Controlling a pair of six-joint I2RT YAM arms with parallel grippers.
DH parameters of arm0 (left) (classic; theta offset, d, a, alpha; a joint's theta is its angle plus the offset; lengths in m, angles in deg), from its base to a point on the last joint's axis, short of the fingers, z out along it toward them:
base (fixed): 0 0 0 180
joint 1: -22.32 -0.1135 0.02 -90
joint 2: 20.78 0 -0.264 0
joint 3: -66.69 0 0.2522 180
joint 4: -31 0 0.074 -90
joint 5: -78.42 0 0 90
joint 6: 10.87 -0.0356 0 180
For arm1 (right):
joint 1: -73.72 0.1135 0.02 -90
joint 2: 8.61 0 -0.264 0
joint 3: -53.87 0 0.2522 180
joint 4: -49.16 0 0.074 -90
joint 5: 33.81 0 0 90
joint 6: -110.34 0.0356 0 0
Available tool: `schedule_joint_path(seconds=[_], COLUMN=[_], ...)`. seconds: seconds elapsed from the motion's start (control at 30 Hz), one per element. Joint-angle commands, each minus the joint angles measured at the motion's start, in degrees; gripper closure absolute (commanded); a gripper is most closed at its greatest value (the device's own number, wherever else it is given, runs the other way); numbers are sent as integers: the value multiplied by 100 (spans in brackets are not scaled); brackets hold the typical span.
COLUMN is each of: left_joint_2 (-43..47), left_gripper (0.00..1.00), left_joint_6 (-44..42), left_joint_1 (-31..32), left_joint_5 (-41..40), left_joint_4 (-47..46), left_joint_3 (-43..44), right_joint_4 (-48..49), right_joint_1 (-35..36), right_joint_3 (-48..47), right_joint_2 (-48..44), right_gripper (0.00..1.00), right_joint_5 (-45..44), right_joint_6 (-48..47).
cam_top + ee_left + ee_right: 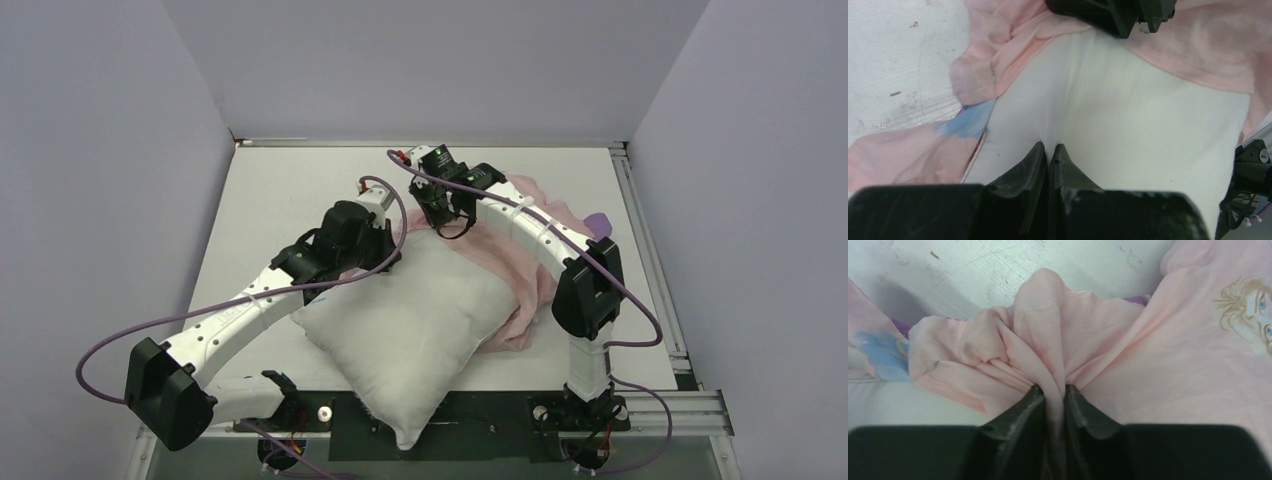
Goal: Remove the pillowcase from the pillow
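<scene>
My left gripper pulls to the left in the top view toward bare tabletop next and releases the pillow, because the pillowcase (520, 255) still wraps the pillow's far end.
The plump white pillow (405, 320) lies slantwise from the table's middle to its near edge. The pillowcase (520, 255), pale pink side out, is bunched round the pillow's far end and trails to the right. In the top view my left gripper (393, 256) sits at the pillow's far left part. The left wrist view shows it (1050, 148) shut, pinching a pucker of the pillow (1128, 115), with the pillowcase (998, 55) beyond. My right gripper (450, 222) is over the bunched cloth. In its wrist view it (1054, 390) is shut on a fold of the pillowcase (1048, 325).
The white table (290, 190) is walled on three sides. A metal rail (650, 260) runs along its right edge. A purple bit of cloth (597, 218) shows by that rail. The right arm's wrist (1113, 15) hangs just beyond my left gripper.
</scene>
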Motion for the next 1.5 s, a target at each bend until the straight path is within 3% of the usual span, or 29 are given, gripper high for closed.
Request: schedule_joint_path(seconds=[0.0,0.3,0.53,0.67,0.9,1.13,1.4,1.47], left_joint_2=[441,832,1002,868,60,-83,585,873], left_gripper=[100,100,100,100,99,59,39,27], left_joint_6=[-227,-655,-723,-674,-477,-641,-1171,-1268], left_joint_1=[-388,-1674,-2422,-2750,-2998,-2457,-1199,-801], left_joint_5=[-252,-132,-473,-724,-68,-85,-813,-906], left_joint_4=[198,931,1384,1438,801,899,1480,1587], left_joint_3=[137,610,601,273,152,1058,1362,1264], right_joint_4=[-657,-726,-358,57,908,1240,1283,1272], right_joint_1=[-368,-1453,-2447,-2940,-2760,-2330,-2218,-2167], right_joint_3=[-323,-1056,-521,190,898,546,647,743], right_joint_2=[-46,-459,-1032,-1260,-1119,-971,-1388,-1588], right_gripper=[92,95,95,95,94,77,53,46], right_joint_5=[-1068,-1530,-1428,-854,822,1294,1452,1448], right_joint_6=[-99,257,798,1070,1362,1484,1547,1542])
